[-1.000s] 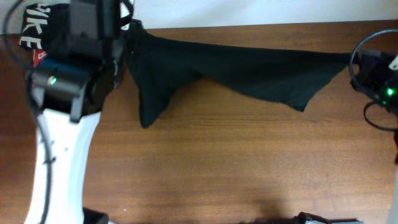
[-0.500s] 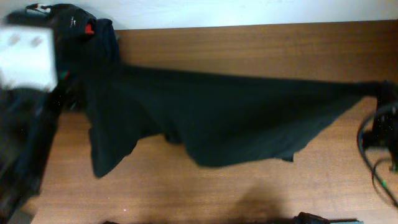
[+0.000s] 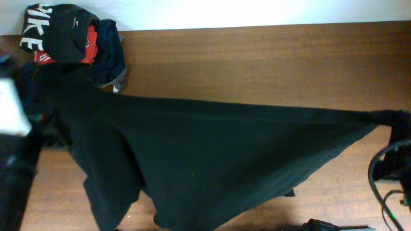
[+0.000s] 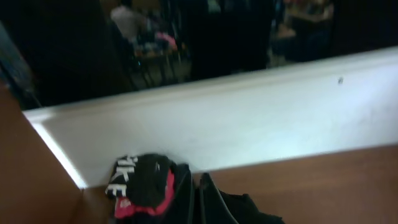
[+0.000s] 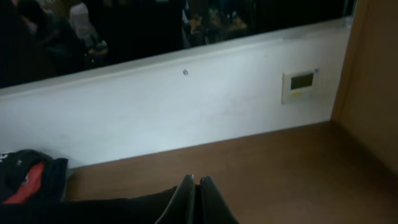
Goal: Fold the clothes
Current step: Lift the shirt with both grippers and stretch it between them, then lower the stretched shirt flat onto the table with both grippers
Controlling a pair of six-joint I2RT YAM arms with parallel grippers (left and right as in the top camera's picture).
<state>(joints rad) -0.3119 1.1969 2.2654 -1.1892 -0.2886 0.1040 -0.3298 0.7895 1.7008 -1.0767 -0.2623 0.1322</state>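
My right gripper next carries the shirt's corner outward and down onto the bare table near the wall [image 3: 313, 65] and releases, as it sags toward the table's front edge.
The clothes are one black T-shirt [image 3: 212, 167], pulled taut across the table between my two grippers, with its lower part sagging toward the front edge. My left gripper [image 4: 196, 180] is shut on the shirt's left end, and black cloth [image 4: 242, 213] bunches beside its fingers. In the overhead view the left arm [image 3: 13, 115] is only a blur at the left edge. My right gripper [image 5: 197, 179] is shut on the shirt's right corner [image 3: 383, 118], and the cloth [image 5: 93, 211] runs off to the left from its fingers.
A pile of other garments lies at the table's back left corner: a black one with white lettering [image 3: 40, 31], a red one [image 3: 91, 42] and a navy one [image 3: 110, 56]. A white wall [image 5: 186, 118] runs behind the brown wooden table [image 3: 257, 64].
Both grippers have carried the T-shirt from the back edge toward the front of the table. The left arm has swung out to the left edge, and the shirt now spreads wider.
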